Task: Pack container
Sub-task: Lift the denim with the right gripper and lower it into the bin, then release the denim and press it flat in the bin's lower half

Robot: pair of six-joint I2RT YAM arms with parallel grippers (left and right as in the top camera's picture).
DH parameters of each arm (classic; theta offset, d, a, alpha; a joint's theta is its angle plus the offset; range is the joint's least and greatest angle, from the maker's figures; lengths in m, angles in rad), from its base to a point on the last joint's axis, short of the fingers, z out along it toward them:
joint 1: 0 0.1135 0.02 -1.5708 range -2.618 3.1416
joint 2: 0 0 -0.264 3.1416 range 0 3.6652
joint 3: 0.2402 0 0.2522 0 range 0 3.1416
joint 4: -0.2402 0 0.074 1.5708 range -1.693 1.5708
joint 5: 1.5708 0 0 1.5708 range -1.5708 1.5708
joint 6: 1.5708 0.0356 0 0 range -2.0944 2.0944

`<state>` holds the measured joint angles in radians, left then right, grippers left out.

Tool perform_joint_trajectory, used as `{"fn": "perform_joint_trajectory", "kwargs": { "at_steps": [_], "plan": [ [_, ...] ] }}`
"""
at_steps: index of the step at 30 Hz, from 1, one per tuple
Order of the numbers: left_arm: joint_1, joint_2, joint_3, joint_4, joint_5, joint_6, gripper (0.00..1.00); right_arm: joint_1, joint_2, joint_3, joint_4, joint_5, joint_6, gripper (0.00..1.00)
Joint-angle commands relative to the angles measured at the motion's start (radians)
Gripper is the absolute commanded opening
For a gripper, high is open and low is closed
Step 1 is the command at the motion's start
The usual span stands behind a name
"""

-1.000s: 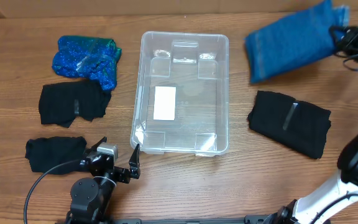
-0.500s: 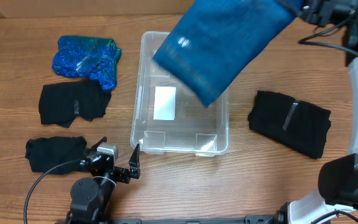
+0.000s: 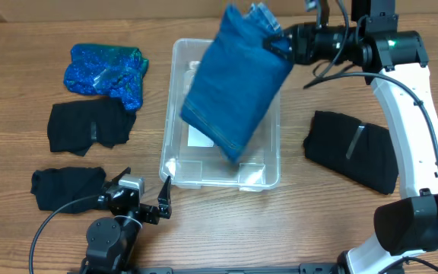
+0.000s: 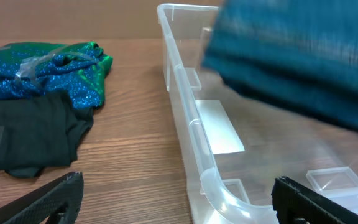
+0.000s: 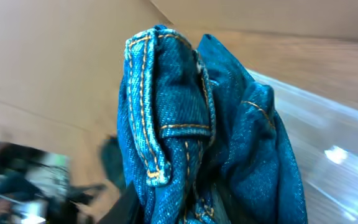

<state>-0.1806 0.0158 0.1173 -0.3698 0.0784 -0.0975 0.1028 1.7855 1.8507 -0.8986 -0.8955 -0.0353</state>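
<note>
The jeans hang at a slant above the bottom of the container, so the robot's right gripper will next go to the left in the overhead view and lower them toward the container's near end.
The clear plastic container [image 3: 175, 91] stands at the table's middle; its near left rim shows in the left wrist view [image 4: 191, 124], with a white label [image 4: 219, 127] on its bottom. My right gripper [image 3: 278, 39] is shut on folded blue jeans [image 3: 233, 87] and holds them hanging over the container. The jeans fill the right wrist view [image 5: 197, 124] and show blurred in the left wrist view [image 4: 297, 62]. My left gripper [image 3: 143, 194] is open and empty at the container's near left corner, its dark fingertips [image 4: 48, 202] wide apart.
A shiny blue-green garment [image 3: 105, 72] and two black garments [image 3: 90, 125] [image 3: 65, 186] lie left of the container. Another folded black garment [image 3: 353, 148] lies to its right. The right arm reaches in from the right edge.
My right gripper has swung left from the far right corner, carrying the jeans over the container, where they now hang higher. The left arm has not moved.
</note>
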Motion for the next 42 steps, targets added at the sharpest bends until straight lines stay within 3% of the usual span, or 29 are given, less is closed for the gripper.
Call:
{"fn": "perform_joint_trajectory", "kwargs": {
  "at_steps": [1, 7, 13, 28, 29, 31, 38, 42],
  "plan": [
    [0.010, -0.005, -0.008, 0.005, -0.007, 0.019, 1.00, 0.046, -0.063, 0.033, -0.031, 0.029, -0.236, 0.03],
    [0.010, -0.005, -0.008, 0.004, -0.007, 0.019, 1.00, 0.233, -0.063, -0.032, 0.036, 0.110, -0.280, 0.03],
    [0.010, -0.005, -0.008, 0.004, -0.007, 0.019, 1.00, 0.240, -0.060, -0.057, -0.105, 0.055, -0.336, 0.03],
    [0.010, -0.005, -0.008, 0.004, -0.007, 0.019, 1.00, 0.249, 0.041, -0.145, -0.026, -0.051, -0.358, 0.04],
    [0.010, -0.005, -0.008, 0.004, -0.007, 0.019, 1.00, 0.249, 0.047, -0.145, -0.018, -0.045, -0.358, 0.21],
    [0.010, -0.005, -0.008, 0.004, -0.007, 0.019, 1.00, 0.249, 0.046, -0.141, 0.026, 0.005, -0.319, 0.96],
    [0.010, -0.005, -0.008, 0.005, -0.007, 0.020, 1.00, 0.242, 0.000, 0.121, -0.093, 0.375, -0.188, 1.00],
    [0.010, -0.005, -0.008, 0.005, -0.007, 0.019, 1.00, 0.243, -0.024, 0.137, -0.141, 0.477, -0.116, 1.00]
  ]
}}
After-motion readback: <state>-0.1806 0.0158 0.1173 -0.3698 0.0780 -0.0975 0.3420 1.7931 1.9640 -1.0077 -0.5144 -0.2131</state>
